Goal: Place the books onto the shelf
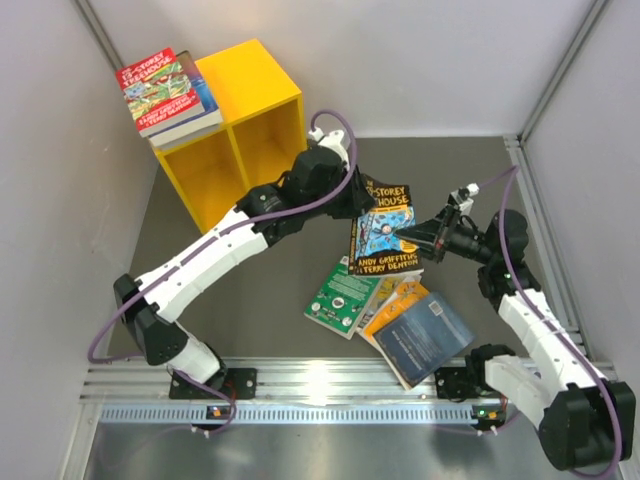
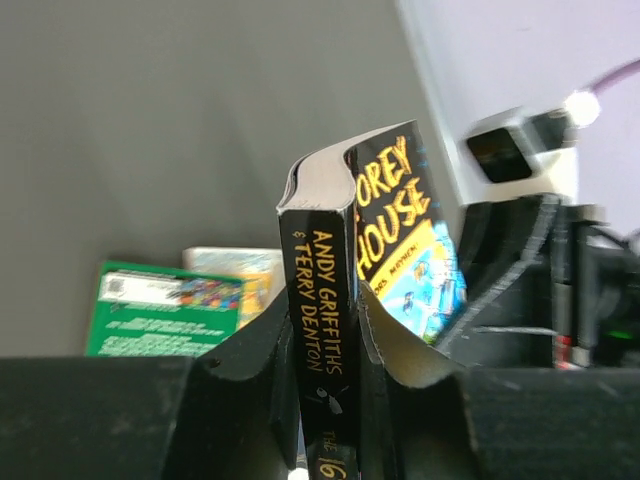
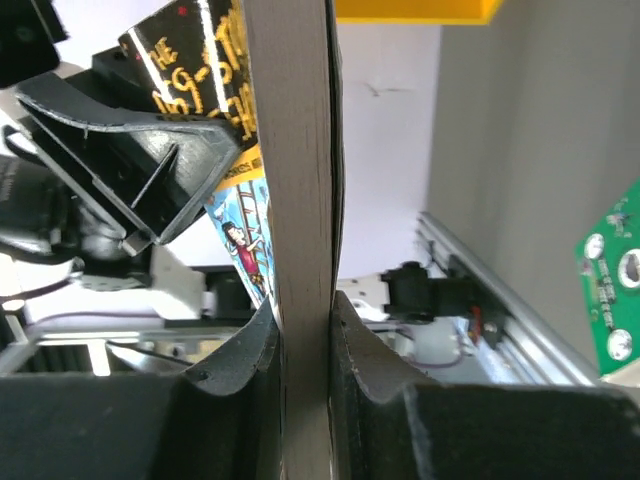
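I need to swing my left gripper to the left in the top view next, turn it outward and let go of the paperback inside the shelf's closer section (image 1: pixel 269 147), as it's empty.
A black paperback (image 1: pixel 383 230) with yellow lettering is held in the air above the table's middle by both grippers. My left gripper (image 1: pixel 357 200) is shut on its spine (image 2: pixel 330 290), one finger (image 2: pixel 250 350) pressed to each side. My right gripper (image 1: pixel 412 240) is shut on the opposite page edge (image 3: pixel 300 200). The yellow shelf (image 1: pixel 250 90) stands at the back left, both compartments showing nothing inside, with a red cartoon-cover book (image 1: pixel 165 95) stacked on its top. A green book (image 1: pixel 343 290), an orange one (image 1: pixel 395 295) and a dark blue one (image 1: pixel 425 335) lie overlapping on the table below.
Grey walls close in the table on the left, back and right. A metal rail (image 1: pixel 330 385) with the arm bases runs along the near edge. The loose pile lies between the two bases, nearer the right one.
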You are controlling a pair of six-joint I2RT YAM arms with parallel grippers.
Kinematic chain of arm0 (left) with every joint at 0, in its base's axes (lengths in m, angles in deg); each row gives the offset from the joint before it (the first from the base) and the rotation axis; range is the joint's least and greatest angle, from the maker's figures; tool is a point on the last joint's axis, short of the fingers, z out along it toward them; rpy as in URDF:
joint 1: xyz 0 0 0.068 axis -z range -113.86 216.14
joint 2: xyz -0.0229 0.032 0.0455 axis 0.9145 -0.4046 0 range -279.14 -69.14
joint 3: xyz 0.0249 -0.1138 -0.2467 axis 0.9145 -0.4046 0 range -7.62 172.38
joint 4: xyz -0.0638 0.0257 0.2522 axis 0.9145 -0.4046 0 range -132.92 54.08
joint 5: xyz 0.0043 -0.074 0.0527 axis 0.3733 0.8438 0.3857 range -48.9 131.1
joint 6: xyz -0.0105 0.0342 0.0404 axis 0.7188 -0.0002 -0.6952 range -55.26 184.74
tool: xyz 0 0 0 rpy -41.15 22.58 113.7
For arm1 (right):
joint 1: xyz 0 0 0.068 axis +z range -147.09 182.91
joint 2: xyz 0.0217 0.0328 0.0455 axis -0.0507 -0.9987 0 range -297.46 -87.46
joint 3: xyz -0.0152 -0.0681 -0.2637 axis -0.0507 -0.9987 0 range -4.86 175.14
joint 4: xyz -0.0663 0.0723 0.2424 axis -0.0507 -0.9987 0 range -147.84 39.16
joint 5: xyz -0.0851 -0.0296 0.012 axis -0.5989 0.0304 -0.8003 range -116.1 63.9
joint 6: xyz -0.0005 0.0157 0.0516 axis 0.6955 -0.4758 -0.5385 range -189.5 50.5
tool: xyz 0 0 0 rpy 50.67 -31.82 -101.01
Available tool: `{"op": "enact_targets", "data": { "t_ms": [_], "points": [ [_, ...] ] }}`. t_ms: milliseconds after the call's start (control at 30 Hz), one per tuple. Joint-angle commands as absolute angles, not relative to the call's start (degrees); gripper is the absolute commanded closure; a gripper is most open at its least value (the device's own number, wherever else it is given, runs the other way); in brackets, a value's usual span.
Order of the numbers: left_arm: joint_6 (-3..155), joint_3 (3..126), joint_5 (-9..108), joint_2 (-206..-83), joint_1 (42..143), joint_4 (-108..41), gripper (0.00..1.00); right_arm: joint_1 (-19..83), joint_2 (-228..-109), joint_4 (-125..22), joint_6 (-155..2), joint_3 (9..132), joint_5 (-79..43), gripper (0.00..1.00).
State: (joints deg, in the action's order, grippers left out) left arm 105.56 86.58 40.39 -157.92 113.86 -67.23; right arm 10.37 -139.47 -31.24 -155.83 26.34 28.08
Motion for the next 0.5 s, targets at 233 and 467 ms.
{"op": "enact_targets", "data": {
  "t_ms": [233,467],
  "points": [
    [85.8,93.2,-15.8,-157.3,119.3,-88.1,1.00,10.4,-135.7,-58.9,-135.3,33.6,30.2,1.00],
    [78.5,89.9,-10.4,-153.1,118.9,-71.0,1.00,10.5,-135.1,-69.5,-128.0,36.5,29.3,0.89]
  ]
}}
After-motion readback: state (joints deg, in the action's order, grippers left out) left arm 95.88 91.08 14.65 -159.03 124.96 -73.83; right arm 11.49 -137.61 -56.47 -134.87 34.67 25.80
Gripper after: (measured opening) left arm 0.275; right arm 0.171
